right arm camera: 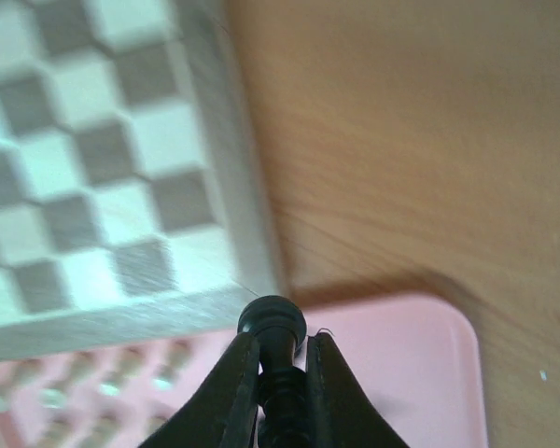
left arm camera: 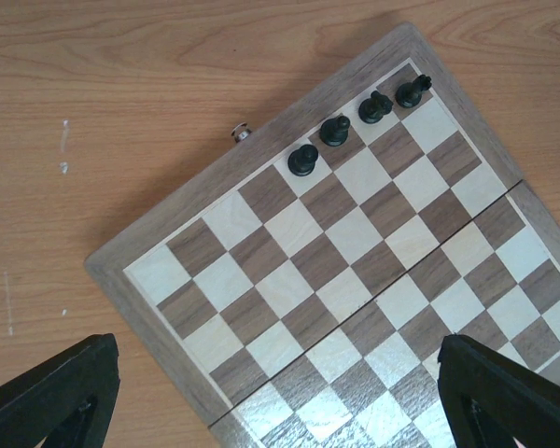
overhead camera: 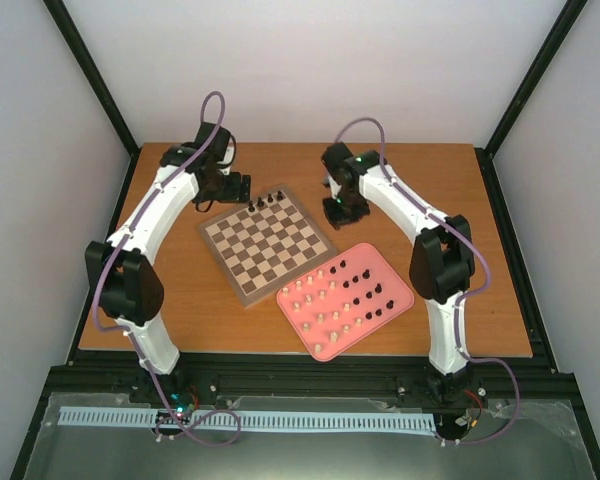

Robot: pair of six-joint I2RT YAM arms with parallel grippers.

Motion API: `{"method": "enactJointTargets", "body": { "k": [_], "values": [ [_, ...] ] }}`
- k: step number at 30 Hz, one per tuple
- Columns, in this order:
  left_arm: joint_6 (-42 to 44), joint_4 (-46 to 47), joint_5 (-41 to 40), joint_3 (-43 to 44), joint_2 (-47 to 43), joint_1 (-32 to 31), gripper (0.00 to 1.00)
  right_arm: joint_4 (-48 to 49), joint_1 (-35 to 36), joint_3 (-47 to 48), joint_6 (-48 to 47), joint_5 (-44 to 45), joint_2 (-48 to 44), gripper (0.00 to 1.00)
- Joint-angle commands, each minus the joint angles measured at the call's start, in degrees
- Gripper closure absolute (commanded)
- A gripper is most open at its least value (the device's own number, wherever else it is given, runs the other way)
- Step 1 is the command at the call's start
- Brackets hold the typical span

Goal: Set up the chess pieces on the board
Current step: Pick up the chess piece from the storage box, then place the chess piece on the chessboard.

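Note:
My right gripper swings to the left in the top view next and lowers over the middle of the board, short of the far row, where dark pieces already stand in line.
The chessboard (overhead camera: 268,243) lies at the table's middle, with several dark pieces (overhead camera: 264,202) standing along its far edge. In the left wrist view they (left arm camera: 337,131) stand in a row on the board (left arm camera: 355,280). My left gripper (overhead camera: 235,186) hovers by the board's far left corner, open and empty, its fingertips (left arm camera: 61,392) wide apart. My right gripper (overhead camera: 338,208) is off the board's right corner, shut on a dark chess piece (right arm camera: 273,327), held above the pink tray's (right arm camera: 401,364) corner.
The pink tray (overhead camera: 392,275) at the front right of the board holds several cream pieces (overhead camera: 320,300) on its left and dark pieces (overhead camera: 365,285) on its right. Bare wooden table (overhead camera: 430,190) surrounds the board. Black frame posts stand at the table's corners.

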Motion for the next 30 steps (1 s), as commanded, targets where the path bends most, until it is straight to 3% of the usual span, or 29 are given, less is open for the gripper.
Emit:
{"method": "enactJointTargets", "body": {
  "k": [1,10,22,30],
  "values": [
    [0.17,-0.19,-2.36,-1.99,-4.29,-0.01,0.05,-5.14,4.94,12.51,0.75,-0.62,4.8,0.97],
    [0.57,0.9,-3.97,-10.4,-11.94,0.1,0.05,-7.14,9.93,35.61,2.56,-4.32,21.4,0.97],
    [0.78,1.03,-2.19,-14.39,-14.98,0.1,0.05,-6.43,13.29,36.3,3.4,-4.36,26.89,0.97],
    [0.75,1.61,-0.77,-14.44,-14.32,0.1,0.05,-7.03,13.72,36.31,3.4,-3.77,26.73,0.7]
  ]
}}
